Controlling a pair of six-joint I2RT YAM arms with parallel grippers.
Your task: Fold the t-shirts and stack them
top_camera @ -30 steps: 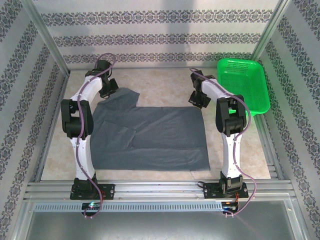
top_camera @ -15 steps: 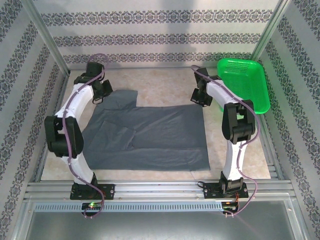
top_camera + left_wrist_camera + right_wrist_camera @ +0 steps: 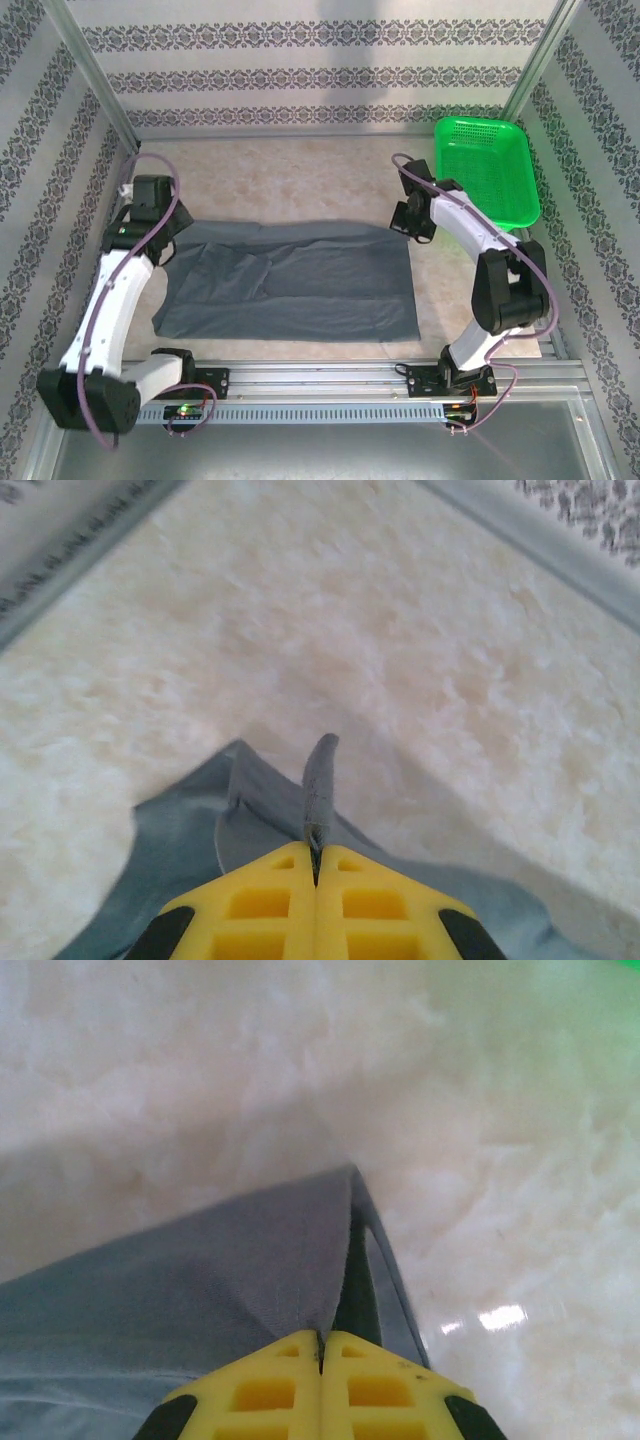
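Observation:
The t-shirt's lifted corner goes back and down onto its flat near part next; my right gripper then releases it.
A dark slate-grey t-shirt lies across the near half of the table, its far edge lifted and drawn toward me. At the cloth's far left corner my left gripper is shut on the t-shirt. In the left wrist view a pinched grey ridge of the t-shirt rises from between the yellow fingers of my left gripper. My right gripper is shut on the t-shirt's far right corner. In the right wrist view, my right gripper holds a taut fold of the t-shirt.
A green basket sits at the far right of the table, just beyond the right arm. Patterned walls with metal posts enclose the table. A metal rail runs along the near edge by the arm bases.
Both grippers have pulled the t-shirt's far edge toward the near side, folding it over. The upper sleeve part no longer lies flat at the far left. Both arms have swung outward and higher.

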